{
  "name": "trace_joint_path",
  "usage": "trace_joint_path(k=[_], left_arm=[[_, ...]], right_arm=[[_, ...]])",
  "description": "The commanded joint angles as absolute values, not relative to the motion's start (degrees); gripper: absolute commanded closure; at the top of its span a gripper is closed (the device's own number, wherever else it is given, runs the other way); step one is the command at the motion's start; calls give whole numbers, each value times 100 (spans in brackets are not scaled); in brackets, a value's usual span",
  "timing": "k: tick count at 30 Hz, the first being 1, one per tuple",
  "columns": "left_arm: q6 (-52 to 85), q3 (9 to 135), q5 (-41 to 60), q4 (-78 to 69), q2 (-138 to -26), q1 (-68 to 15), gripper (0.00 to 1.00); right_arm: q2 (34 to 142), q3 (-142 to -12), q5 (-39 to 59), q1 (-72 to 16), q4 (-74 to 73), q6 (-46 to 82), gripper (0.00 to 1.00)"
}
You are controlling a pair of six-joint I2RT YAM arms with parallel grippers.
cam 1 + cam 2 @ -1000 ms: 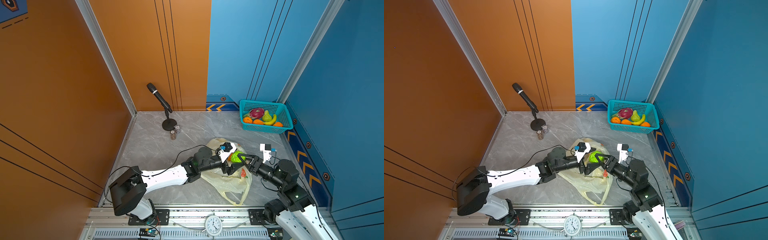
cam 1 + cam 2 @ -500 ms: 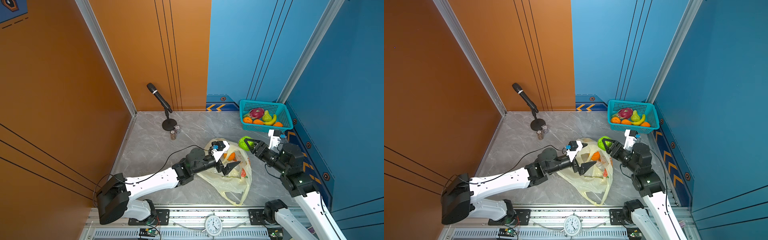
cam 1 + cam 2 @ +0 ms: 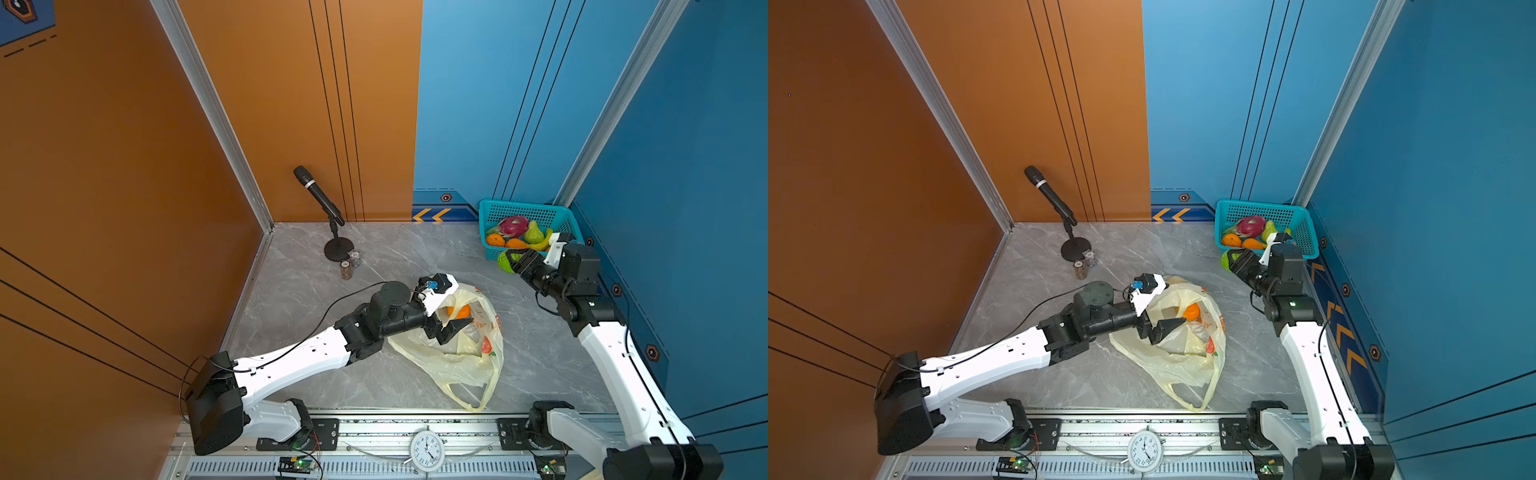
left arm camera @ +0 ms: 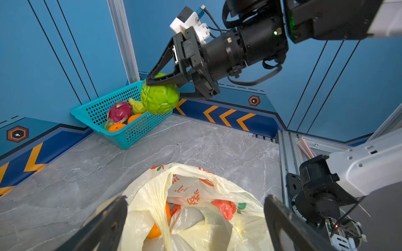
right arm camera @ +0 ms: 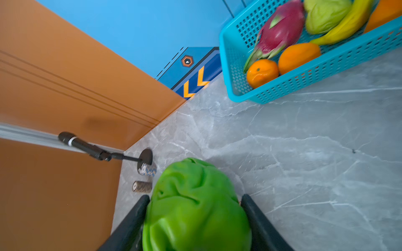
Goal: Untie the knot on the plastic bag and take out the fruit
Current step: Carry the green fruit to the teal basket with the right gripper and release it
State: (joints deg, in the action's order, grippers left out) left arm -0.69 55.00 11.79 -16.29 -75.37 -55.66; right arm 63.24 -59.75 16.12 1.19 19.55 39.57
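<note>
My right gripper moves outward and down into the basket by the banana's near end [image 3: 533, 243] [image 5: 326, 41] next to release the green fruit, which hangs short of the basket's rim.
The pale yellow plastic bag [image 3: 457, 361] [image 3: 1183, 361] lies on the grey floor with its mouth open; the knot is out of view. An orange fruit [image 3: 458, 311] [image 4: 155, 230] sits inside it. My left gripper [image 3: 455, 328] [image 3: 1169, 330] [image 4: 195, 197] hovers open at the bag's mouth, holding nothing. My right gripper [image 3: 513, 262] [image 3: 1233, 259] [image 5: 195, 196] is shut on a bumpy green fruit [image 3: 505, 262] [image 4: 159, 98] [image 5: 195, 213], raised just in front of the teal basket [image 3: 523, 204] [image 5: 304, 87].
The basket in the back right corner holds a dragon fruit [image 5: 280, 30], oranges, a green fruit and a banana. A microphone on a stand [image 3: 318, 195] and two small cylinders [image 3: 347, 268] stand at the back left. Walls close in on three sides.
My right gripper has taken the green fruit from above the bag and carried it back and right to the basket. My left gripper has pulled back slightly and opened a little wider.
</note>
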Motion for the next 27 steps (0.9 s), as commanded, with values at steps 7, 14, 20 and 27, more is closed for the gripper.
trace_joint_path(k=[7,14,20,27], left_arm=[[-136,5830,1716,-1414,-7601,-5332,2],[-98,6116,1855,-1326,-7743,-5232,2],[-63,6147,1871,-1302,-7786,-5152,2],[-46,6118,1794,-1211,-7745,-5034,2]], right_arm=[[8048,-7478,1022,704,2421,2936,56],[9654,-8990,626,1006,2873,2453,56],[10994,-10448,328,1263,3352,2243,56],[12567,-12171,143,1414,4063,2108,56]])
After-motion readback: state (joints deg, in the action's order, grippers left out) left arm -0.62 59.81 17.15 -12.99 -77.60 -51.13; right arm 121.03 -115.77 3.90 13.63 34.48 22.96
